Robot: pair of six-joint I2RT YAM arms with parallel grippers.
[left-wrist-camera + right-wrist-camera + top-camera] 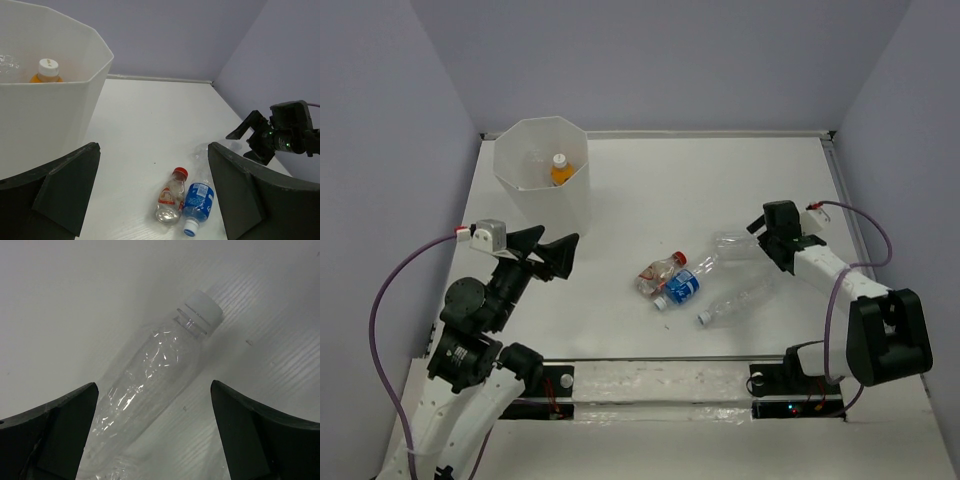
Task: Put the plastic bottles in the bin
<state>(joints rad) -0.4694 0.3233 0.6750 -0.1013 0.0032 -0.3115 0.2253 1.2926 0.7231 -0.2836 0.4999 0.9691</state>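
Note:
The right gripper moves outward and a little lower next, straddling the clear bottle's body point(738, 245) point(146, 371) behind the cap, since that part lies ahead of the open fingers.
The white faceted bin point(556, 206) stands at the far left with an orange bottle point(560, 169) upright inside it. On the table's middle a red-labelled bottle point(656, 277) and a blue-labelled bottle point(682, 286) lie side by side. A clear bottle point(738, 302) lies to their right. Another clear bottle with a white cap point(155, 370) lies below my open right gripper point(154, 387), nearer its left finger and untouched. My left gripper point(552, 252) hangs open and empty in front of the bin, left of the two labelled bottles point(171, 197).
Grey walls enclose the table on the left, far and right sides. A raised rail point(840, 190) runs along the right edge. In the left wrist view the bin's wall point(60, 115) fills the left, and the right arm point(280, 132) hangs at the far right.

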